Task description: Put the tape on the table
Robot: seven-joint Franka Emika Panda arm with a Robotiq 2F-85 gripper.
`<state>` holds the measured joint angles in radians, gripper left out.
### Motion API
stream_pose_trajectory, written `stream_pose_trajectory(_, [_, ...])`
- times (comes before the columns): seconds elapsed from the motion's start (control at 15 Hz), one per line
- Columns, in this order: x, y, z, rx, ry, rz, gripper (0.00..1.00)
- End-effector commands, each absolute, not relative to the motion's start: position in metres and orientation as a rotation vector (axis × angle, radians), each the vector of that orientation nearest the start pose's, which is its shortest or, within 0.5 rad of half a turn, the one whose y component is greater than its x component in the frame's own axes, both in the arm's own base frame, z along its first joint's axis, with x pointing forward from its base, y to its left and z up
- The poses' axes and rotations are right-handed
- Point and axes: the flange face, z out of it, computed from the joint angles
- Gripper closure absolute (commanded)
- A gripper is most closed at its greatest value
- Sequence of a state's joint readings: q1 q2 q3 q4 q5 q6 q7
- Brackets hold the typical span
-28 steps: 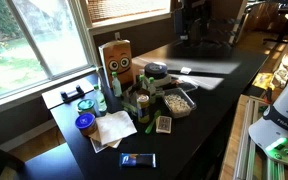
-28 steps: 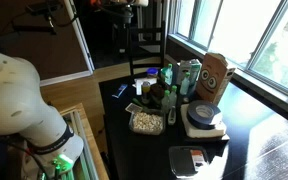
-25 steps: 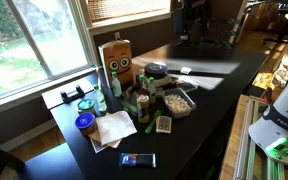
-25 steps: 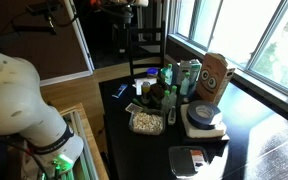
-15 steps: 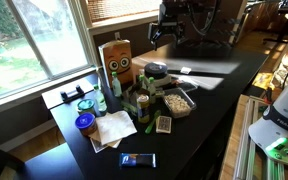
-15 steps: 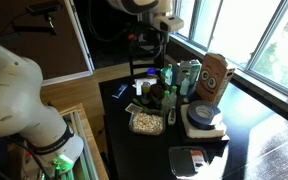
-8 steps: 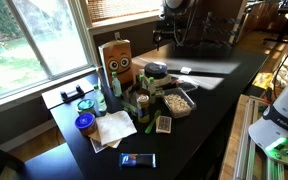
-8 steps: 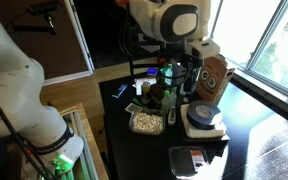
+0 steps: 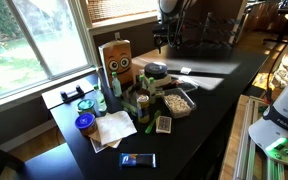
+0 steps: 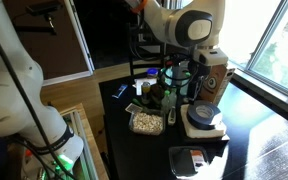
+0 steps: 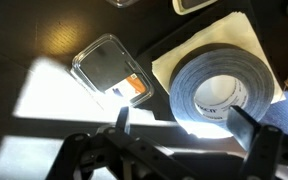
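My gripper should next go down and close across the tape's rim [image 10: 201,125] [image 11: 182,104] by the clear plastic box, because the tape lies flat below its spread, empty fingers.
The tape [image 11: 224,90] is a dark grey roll with a pale middle. It lies flat on a white pad [image 11: 239,35] on the glossy black table [image 11: 44,40]. It also shows in both exterior views [image 9: 156,70] [image 10: 203,112]. My gripper [image 11: 189,125] hangs above the tape with its jaws spread wide and empty; one finger [image 11: 122,120] stands off the roll, the other [image 11: 254,130] over its edge. In the exterior views the arm comes down from above the table [image 9: 165,38] [image 10: 191,88].
A clear plastic box [image 11: 109,70] lies right beside the pad [image 10: 189,158]. A brown carton with eyes [image 9: 117,62], bottles, a tray of food [image 9: 178,101], a blue-topped tub [image 9: 85,123] and papers [image 9: 112,130] crowd the table's middle. Windows run along one side.
The arm has swung in from beyond the table's end and now stands over the tape with the gripper pointing down. The tape and the clutter have not moved.
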<state>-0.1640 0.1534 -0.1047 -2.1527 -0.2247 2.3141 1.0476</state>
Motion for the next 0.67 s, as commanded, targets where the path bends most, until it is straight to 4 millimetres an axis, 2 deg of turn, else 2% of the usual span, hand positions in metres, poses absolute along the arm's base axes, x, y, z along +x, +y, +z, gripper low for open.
stream_pose_trajectory(0.0, [0.553, -0.166, 0.302, -2.802, 1.758, -0.167, 0.0])
stream_pose_trajectory(0.33, [0.549, -0.19, 0.251, -2.766, 1.669, 0.022, 0.0])
stream_pose_trajectory(0.47, [0.55, -0.19, 0.237, -2.741, 1.605, 0.062, 0.0])
stream_pose_trajectory(0.6, [0.552, -0.189, 0.232, -2.711, 1.564, 0.069, 0.0])
